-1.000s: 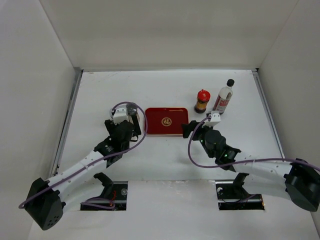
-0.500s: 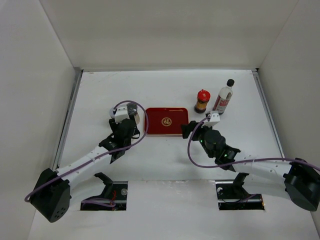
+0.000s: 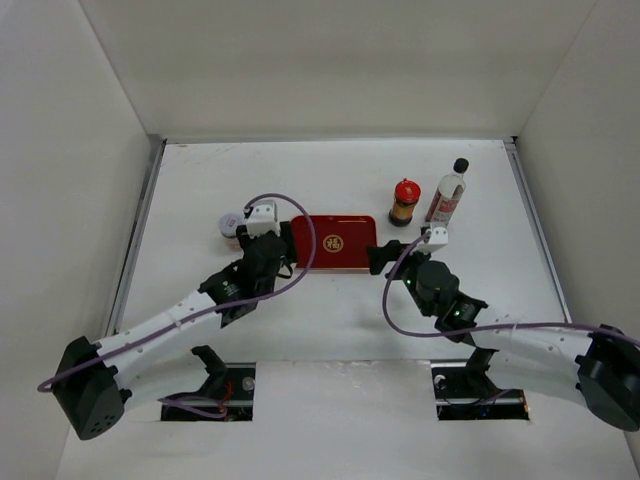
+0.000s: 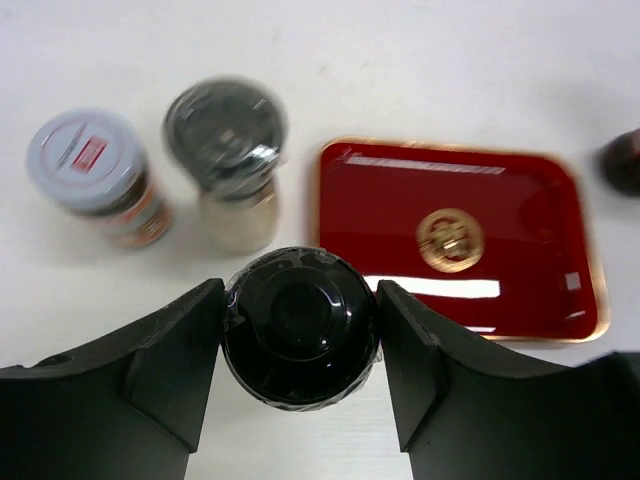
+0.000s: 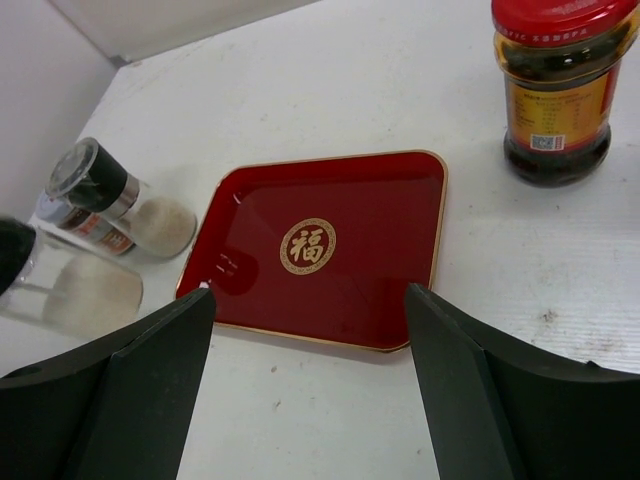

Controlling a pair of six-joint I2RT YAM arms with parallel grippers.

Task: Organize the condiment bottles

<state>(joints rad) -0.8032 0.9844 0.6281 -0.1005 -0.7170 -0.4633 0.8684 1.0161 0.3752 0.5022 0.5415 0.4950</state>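
The empty tray's far corner by the brown bottle (image 3: 404, 201) lies to my left gripper's right in the top view, so next I carry the black-capped bottle there, lower and release.
My left gripper (image 4: 300, 325) is shut on the black cap of the white bottle (image 5: 70, 290), just left of the red tray (image 3: 335, 243). Behind it stand two shaker jars, one white-lidded (image 4: 85, 160) and one grey-lidded (image 4: 225, 130). In the top view only the white-lidded jar (image 3: 230, 223) shows, left of the left gripper (image 3: 282, 242). The red-capped brown bottle (image 3: 404, 201) and the tall clear black-capped bottle (image 3: 448, 195) stand right of the tray. My right gripper (image 5: 308, 300) stands open and empty over the tray's near right edge (image 5: 400, 335).
The red tray (image 4: 455, 235) with its gold emblem lies flat mid-table with nothing on it. White walls enclose the table on the left, back and right. The brown bottle (image 5: 560, 90) stands close beyond the tray's far right corner.
My left gripper has shut on the black-capped bottle and moved right with it toward the tray, uncovering the white-lidded jar. The right arm has barely shifted.
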